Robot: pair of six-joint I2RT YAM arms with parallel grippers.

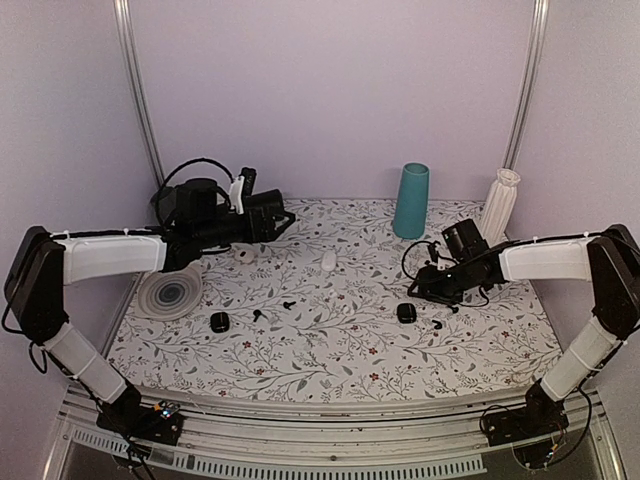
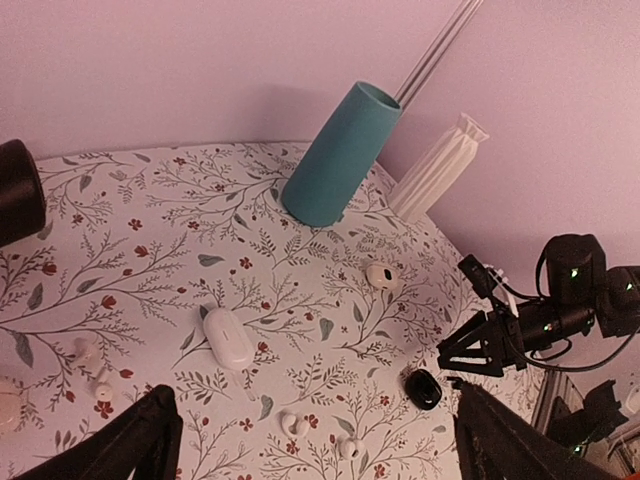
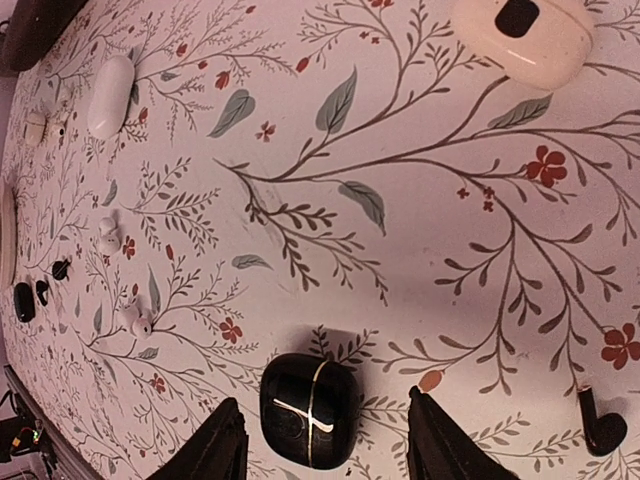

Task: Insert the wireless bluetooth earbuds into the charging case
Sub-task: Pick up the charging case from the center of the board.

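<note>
My left gripper should move across and back onto the black charging case (image 1: 406, 313) (image 2: 423, 389) next, once my right gripper has lifted it. The case is to its right in the top view, still on the table just below the open fingers of my right gripper.
A closed glossy black charging case (image 3: 308, 410) lies on the floral mat between the spread fingers of my right gripper (image 3: 330, 452), which is open and empty; the case also shows in the top view (image 1: 406, 312) beside that gripper (image 1: 418, 292). A black earbud (image 3: 603, 420) lies just right of it. Two white earbuds (image 2: 294, 424) (image 2: 349, 447) lie mid-mat. My left gripper (image 2: 320, 455) is open and empty, raised over the back left of the mat (image 1: 283, 218). A closed white case (image 2: 227, 338) lies below it.
A teal cup (image 1: 411, 200) and a white ribbed vase (image 1: 499, 203) stand at the back right. A cream case (image 2: 382, 275) lies near them. A grey ribbed disc (image 1: 170, 295), a second black case (image 1: 219, 321) and two black earbuds (image 1: 289, 303) lie on the left.
</note>
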